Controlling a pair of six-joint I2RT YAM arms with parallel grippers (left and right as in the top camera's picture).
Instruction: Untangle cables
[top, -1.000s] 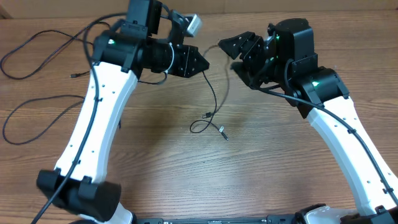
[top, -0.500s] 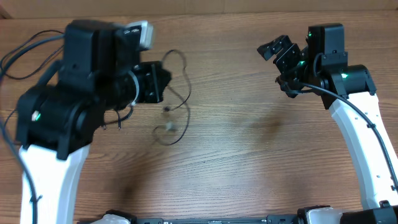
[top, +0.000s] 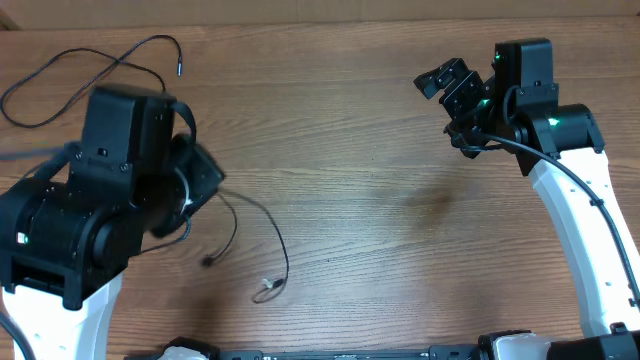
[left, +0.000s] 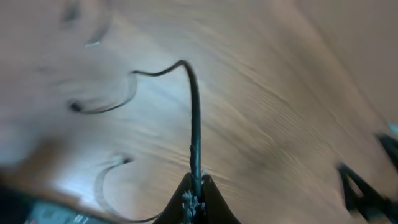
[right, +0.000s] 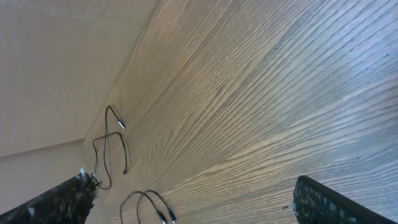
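Note:
The cable should go down next, to the left in the overhead view, to the table's side, where my left gripper should release it, clear of the loop.
My left gripper (top: 207, 178) is at the near left and is shut on a thin black cable (top: 283, 255). The cable trails from it to the right, with small plug ends lying on the table toward the near edge. In the left wrist view the shut jaws (left: 195, 190) pinch this cable (left: 194, 112), which runs up and curls left. A second black cable (top: 110, 58) lies in a loose loop at the far left. My right gripper (top: 452, 88) is open and empty at the far right. Its wrist view shows wide-apart fingers (right: 193, 183) and two distant cables (right: 117, 146).
The wooden table (top: 400, 240) fills the view. The bulky left arm (top: 100, 220) covers the near-left part of the table and hides anything under it. The right arm (top: 580, 220) runs along the right side.
My left arm has swung from the far middle to the near left, dragging the cable from the table's centre. My right gripper drew back to the right, then stayed still.

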